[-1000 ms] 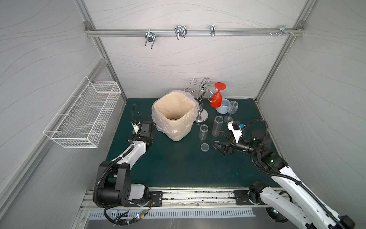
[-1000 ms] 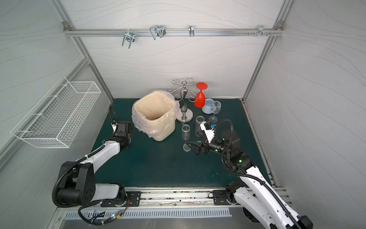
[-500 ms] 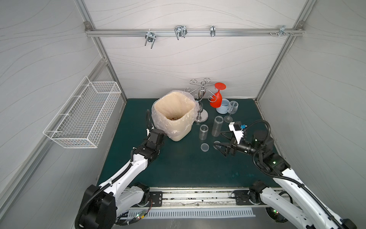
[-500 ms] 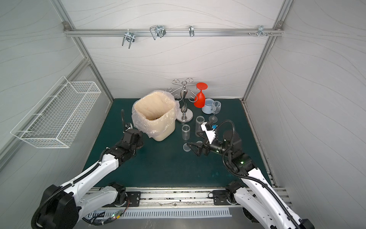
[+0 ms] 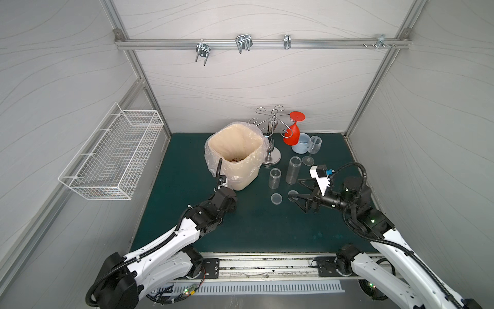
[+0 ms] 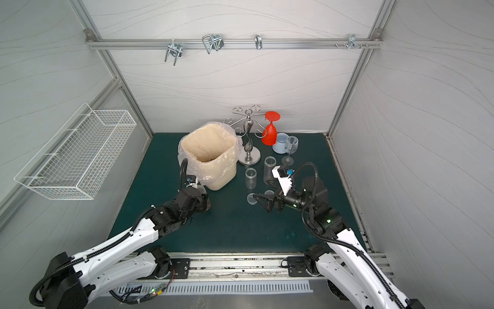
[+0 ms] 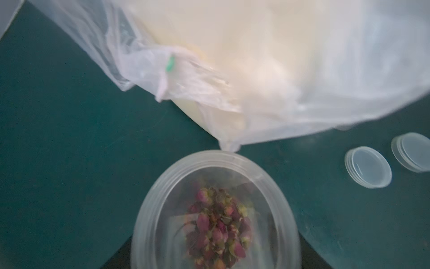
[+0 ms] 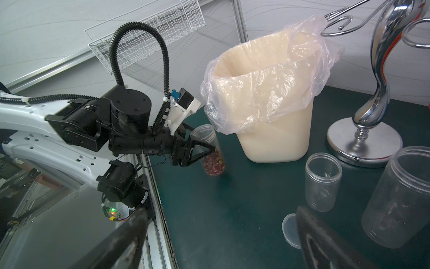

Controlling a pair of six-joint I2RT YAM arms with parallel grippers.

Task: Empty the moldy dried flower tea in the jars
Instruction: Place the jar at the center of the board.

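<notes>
Next, my left gripper draws back, turns toward the lids, lowers and releases, since bare mat with room for the jar lies below and back from it.
My left gripper (image 8: 204,150) is shut on a clear lidded jar (image 8: 209,139), held nearly upright just in front of the lined bin (image 5: 246,174). Pinkish-brown dried flower tea (image 7: 218,223) fills the jar's bottom. In both top views the arm (image 5: 224,199) hides most of this jar. A few tea bits (image 5: 235,159) lie in the bin. A short empty jar (image 5: 275,177) and a tall empty jar (image 5: 293,170) stand right of the bin. Their lids (image 5: 276,198) (image 5: 293,193) lie on the mat. My right gripper (image 5: 294,189) hangs open over the right lid, holding nothing.
A silver glass rack (image 5: 272,141) with a red wine glass (image 5: 292,133) stands behind the jars. A pale blue mug (image 5: 300,144) and a clear wine glass (image 5: 314,145) sit at the back right. A wire basket (image 5: 112,155) hangs on the left wall.
My left arm has swung from the mat's left side rightward to the front of the bin, carrying the jar. The right arm has hardly moved.
</notes>
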